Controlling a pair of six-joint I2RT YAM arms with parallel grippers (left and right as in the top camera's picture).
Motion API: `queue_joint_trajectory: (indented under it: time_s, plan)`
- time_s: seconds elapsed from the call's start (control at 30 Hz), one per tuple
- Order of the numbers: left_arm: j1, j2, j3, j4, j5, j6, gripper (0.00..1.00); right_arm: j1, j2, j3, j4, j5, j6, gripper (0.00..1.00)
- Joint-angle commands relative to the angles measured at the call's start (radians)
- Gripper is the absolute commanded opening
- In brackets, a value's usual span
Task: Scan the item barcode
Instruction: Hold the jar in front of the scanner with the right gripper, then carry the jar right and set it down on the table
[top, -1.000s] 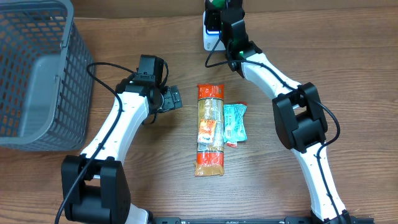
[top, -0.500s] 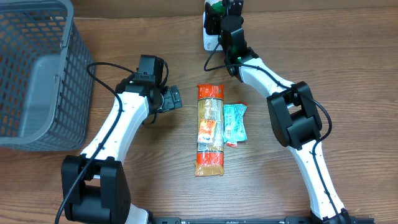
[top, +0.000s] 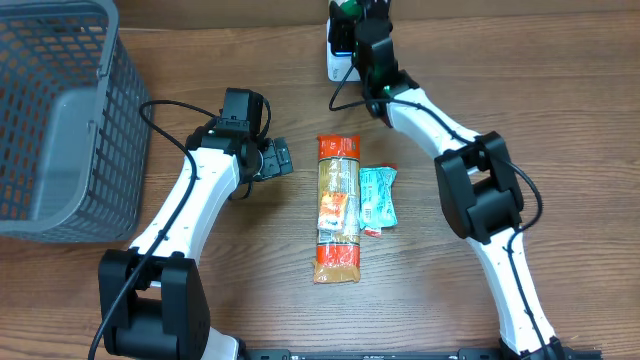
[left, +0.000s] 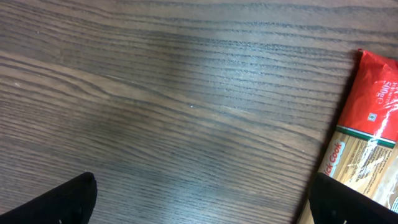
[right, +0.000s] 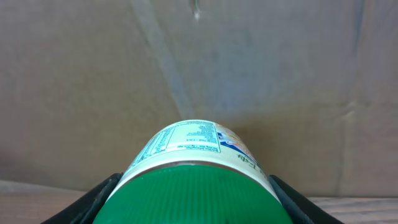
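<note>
The jar needs to go down where the wood lies empty. I will next lift my right gripper off the scanner, swing it back and to the right in the overhead view, and then lower the jar there.
My right gripper is shut on a white jar with a green lid, the black fingers pressed against both its sides. In the overhead view the green lid shows at the table's far edge, just above the white barcode scanner. No barcode shows on the jar's label from here. My left gripper hangs open over bare wood, left of a long orange pasta pack. In the left wrist view its fingertips stand wide apart, with the pasta pack at the right edge.
A small teal packet lies right of the pasta pack. A grey wire basket fills the far left corner. A brown cardboard wall stands behind the jar.
The right arm's elbow swung slightly left and back again, with the jar staying by the scanner. The left arm has not moved.
</note>
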Motion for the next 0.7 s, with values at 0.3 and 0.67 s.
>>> queue_joint_trajectory:
  time_s: [0.3,0.67]
  plan:
    - [-0.001,-0.012,0.009,0.002,0.002,-0.004,1.00,-0.103,-0.689,0.033,-0.863,0.035,-0.038,0.20]
    - [-0.001,-0.012,0.009,0.002,0.002,-0.004,1.00,-0.346,-0.747,-0.033,-1.642,-0.154,-0.039,0.19]
